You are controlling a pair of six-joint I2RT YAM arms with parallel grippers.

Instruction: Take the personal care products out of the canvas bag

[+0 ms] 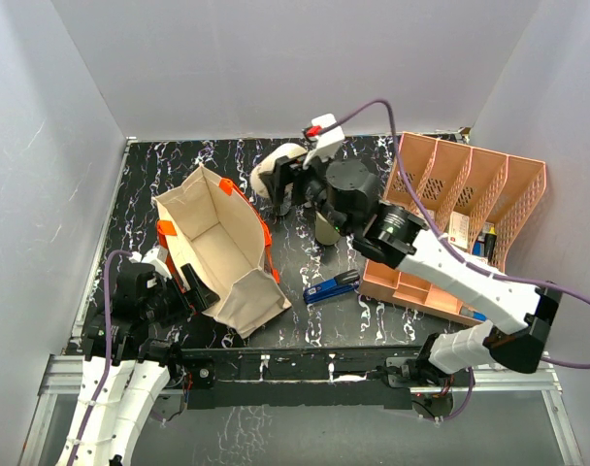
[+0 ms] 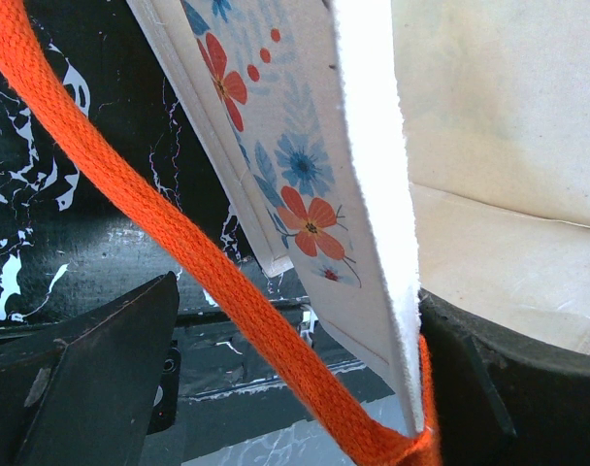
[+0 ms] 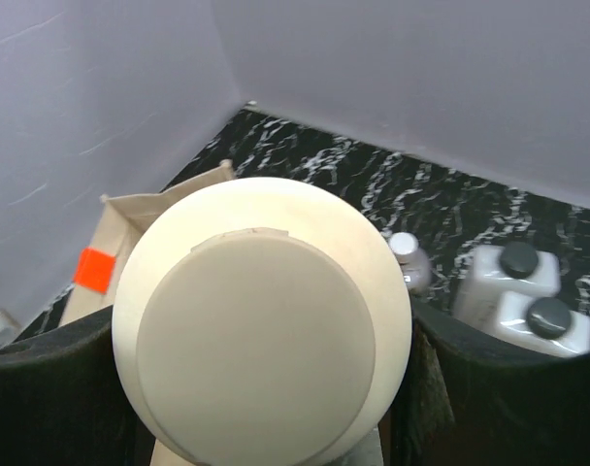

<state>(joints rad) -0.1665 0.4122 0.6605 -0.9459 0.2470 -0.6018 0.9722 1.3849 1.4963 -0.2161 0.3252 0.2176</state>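
The right gripper moves down next, tilting its fingers down, onto the table between the canvas bag and the olive-tan cylinder, because that patch of table is bare.
The beige canvas bag (image 1: pixel 222 243) with orange handles stands open at the centre left. My left gripper (image 1: pixel 185 284) is at its near-left rim. In the left wrist view the jaws of my left gripper (image 2: pixel 295 388) are wide apart, with the floral bag wall (image 2: pixel 314 194) and an orange strap (image 2: pixel 179 243) between them. My right gripper (image 1: pixel 281 184) is shut on the cream cylinder (image 1: pixel 276 163), whose cap fills the right wrist view (image 3: pixel 261 354). The olive-tan cylinder (image 1: pixel 326 229) stands under the right arm. The tiny clear bottle (image 3: pixel 409 260) and two white black-capped bottles (image 3: pixel 508 277) stand on the table.
A blue-black stapler (image 1: pixel 332 287) lies right of the bag. The salmon-pink organizer (image 1: pixel 475 184) with cartons sits at the right. Grey walls enclose the black marbled table (image 1: pixel 179 155).
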